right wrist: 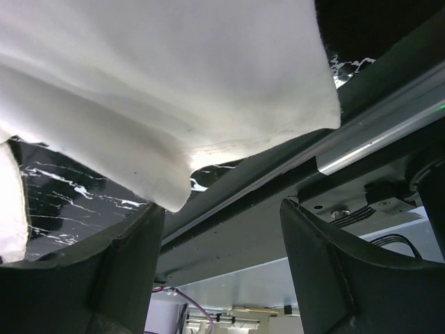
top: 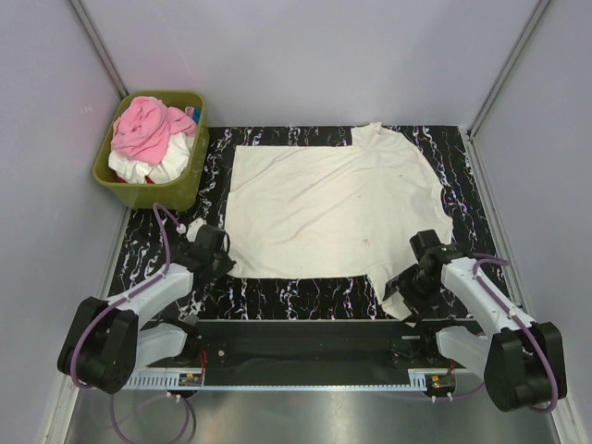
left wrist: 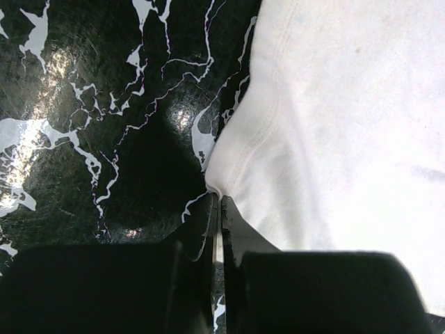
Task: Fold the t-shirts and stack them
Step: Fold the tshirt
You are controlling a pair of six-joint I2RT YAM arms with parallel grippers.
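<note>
My left gripper carries the t-shirt's held corner outward next and releases it onto the t-shirt's bin-side edge [top: 234, 199], since that edge runs on outward of the gripper.
A white t-shirt [top: 324, 208] lies spread flat on the black marbled table [top: 162, 245]. My left gripper [top: 216, 256] is at its near left corner. In the left wrist view the gripper [left wrist: 220, 199] is shut on that corner of the t-shirt [left wrist: 334, 125], with a thin strip of white cloth between the closed jaws. My right gripper [top: 415, 280] is at the shirt's near right sleeve [top: 400, 300]. In the right wrist view the gripper [right wrist: 221, 207] is open wide, and the edge of the t-shirt [right wrist: 174, 83] hangs just beyond the left finger.
A green bin [top: 191, 181] at the back left corner holds crumpled pink [top: 143, 129] and white clothes. The arms' black and silver base rail [top: 296, 356] runs along the near edge. Grey walls enclose the table.
</note>
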